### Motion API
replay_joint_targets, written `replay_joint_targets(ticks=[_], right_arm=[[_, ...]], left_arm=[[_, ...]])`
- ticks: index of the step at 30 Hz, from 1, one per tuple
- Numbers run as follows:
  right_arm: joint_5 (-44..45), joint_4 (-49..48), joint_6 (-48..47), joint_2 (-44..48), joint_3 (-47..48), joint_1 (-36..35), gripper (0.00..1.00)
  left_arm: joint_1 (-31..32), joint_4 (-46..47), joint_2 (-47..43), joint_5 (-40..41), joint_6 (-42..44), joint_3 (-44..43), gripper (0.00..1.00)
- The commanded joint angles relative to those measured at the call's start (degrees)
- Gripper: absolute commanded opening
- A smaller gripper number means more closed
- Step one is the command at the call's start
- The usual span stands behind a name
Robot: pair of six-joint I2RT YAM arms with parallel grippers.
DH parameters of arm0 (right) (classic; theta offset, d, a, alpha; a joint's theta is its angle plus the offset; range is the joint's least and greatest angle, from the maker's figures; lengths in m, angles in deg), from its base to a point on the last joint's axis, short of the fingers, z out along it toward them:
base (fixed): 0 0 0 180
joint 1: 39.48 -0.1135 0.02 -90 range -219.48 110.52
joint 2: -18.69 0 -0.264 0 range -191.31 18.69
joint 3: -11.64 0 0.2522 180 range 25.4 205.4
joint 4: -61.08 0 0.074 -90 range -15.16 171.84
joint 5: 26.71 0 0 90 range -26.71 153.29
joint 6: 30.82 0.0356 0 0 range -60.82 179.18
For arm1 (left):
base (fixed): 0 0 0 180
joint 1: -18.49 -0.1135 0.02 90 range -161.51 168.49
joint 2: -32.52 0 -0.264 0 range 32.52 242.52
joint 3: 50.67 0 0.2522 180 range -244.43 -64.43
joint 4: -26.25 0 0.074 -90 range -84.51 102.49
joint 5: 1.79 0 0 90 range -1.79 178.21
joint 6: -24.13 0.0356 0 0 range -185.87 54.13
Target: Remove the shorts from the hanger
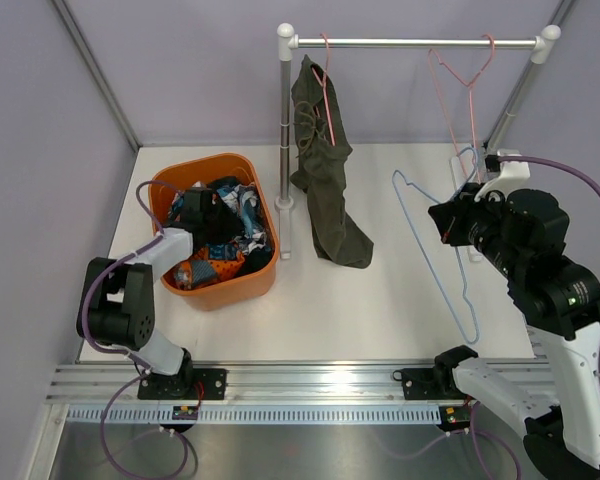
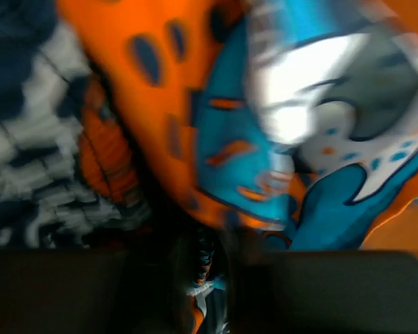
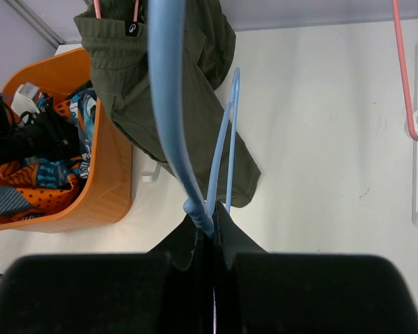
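The right gripper rises up and outward next, sets the hook over the rod beside the empty pink hanger and releases, since the blue hanger (image 1: 432,262) is bare.
Olive green shorts (image 1: 325,180) hang from a pink hanger (image 1: 328,90) on the rack rod (image 1: 410,43); they also show in the right wrist view (image 3: 118,62). My right gripper (image 1: 450,220) is shut on the hook end of a bare blue hanger (image 1: 432,262), held over the table right of the shorts; its jaws (image 3: 212,219) pinch the blue wire (image 3: 168,104). My left gripper (image 1: 195,212) is down in the orange basket (image 1: 220,165). Its dark fingers (image 2: 203,278) have a fold of orange, teal and white patterned shorts (image 2: 265,139) between them; that view is blurred.
The basket holds several crumpled garments (image 1: 225,225). A second, empty pink hanger (image 1: 470,75) hangs at the rod's right end, also showing in the right wrist view (image 3: 404,83). The rack's left post (image 1: 285,130) stands between the basket and the olive shorts. Walls close in on three sides.
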Motion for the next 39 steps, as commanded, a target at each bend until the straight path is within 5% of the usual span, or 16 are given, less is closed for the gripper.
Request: replay_joint_targets(ticks=[1, 4, 9, 21, 31, 39], right_arm=[[-2.0, -3.2, 0.3, -1.8, 2.9, -0.5, 0.0], [-2.1, -2.5, -0.3, -2.9, 4.8, -0.5, 0.0], [-1.4, -2.3, -1.1, -4.9, 5.8, -0.5, 0.0], [1.2, -4.0, -6.1, -12.4, 12.1, -0.3, 0.0], [-0.8, -10.7, -13.1, -25.8, 23.7, 1.4, 0.0], [-9.3, -15.6, -10.7, -35.1, 32.0, 11.3, 0.0]], left_arm=[[0.4, 6.9, 0.4, -3.6, -5.0, 0.8, 0.52], [0.4, 4.2, -3.2, -2.1, -3.9, -0.7, 0.82], [0.4, -3.2, -10.7, -1.7, 0.2, -6.2, 0.99], [0.4, -14.3, -25.9, -10.5, 15.8, -19.9, 0.99], [0.9, -11.1, -45.8, -17.1, 20.3, -6.0, 0.99], [2.1, -18.5, -57.5, -15.9, 25.7, 4.4, 0.99]])
